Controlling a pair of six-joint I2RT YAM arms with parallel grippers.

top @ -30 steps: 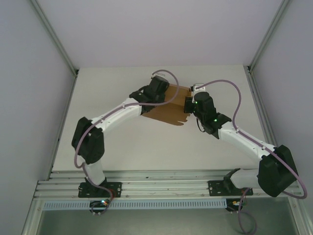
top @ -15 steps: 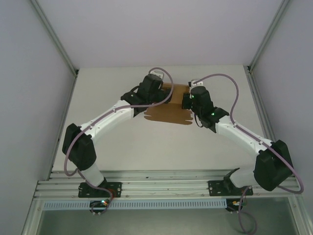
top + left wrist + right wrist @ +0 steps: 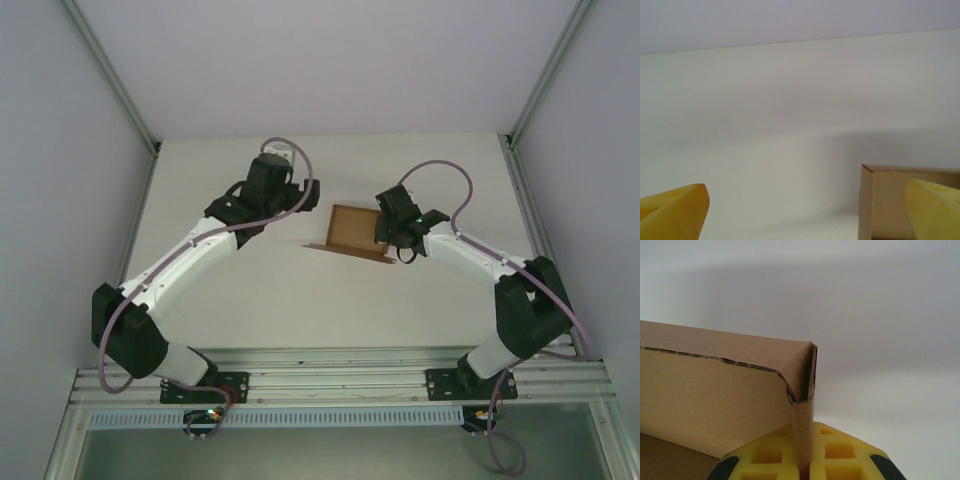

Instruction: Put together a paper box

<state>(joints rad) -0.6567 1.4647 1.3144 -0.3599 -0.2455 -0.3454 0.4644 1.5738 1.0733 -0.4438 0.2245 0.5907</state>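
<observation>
The table is bare back toward the bar. My right gripper will next pull the box's pinched side back over that bare table, turning the box, and let go of it there.
The paper box is a shallow brown cardboard box with raised walls, lying on the white table between the arms. My right gripper is shut on its right wall. In the right wrist view the yellow fingers pinch a cardboard wall strip at a folded corner of the paper box, and my right gripper sits low in that view. My left gripper stands open to the left of the box, apart from it. In the left wrist view my left gripper is wide open, with the paper box by the right finger.
White walls enclose the table on the left, right and back, with metal posts at the corners. An aluminium rail with both arm bases runs along the near edge. Bare table lies in front of the box.
My left gripper opened, let go of the box and drew back to the left. The right arm moved down, and the box now lies lower and flatter, held by its right wall.
</observation>
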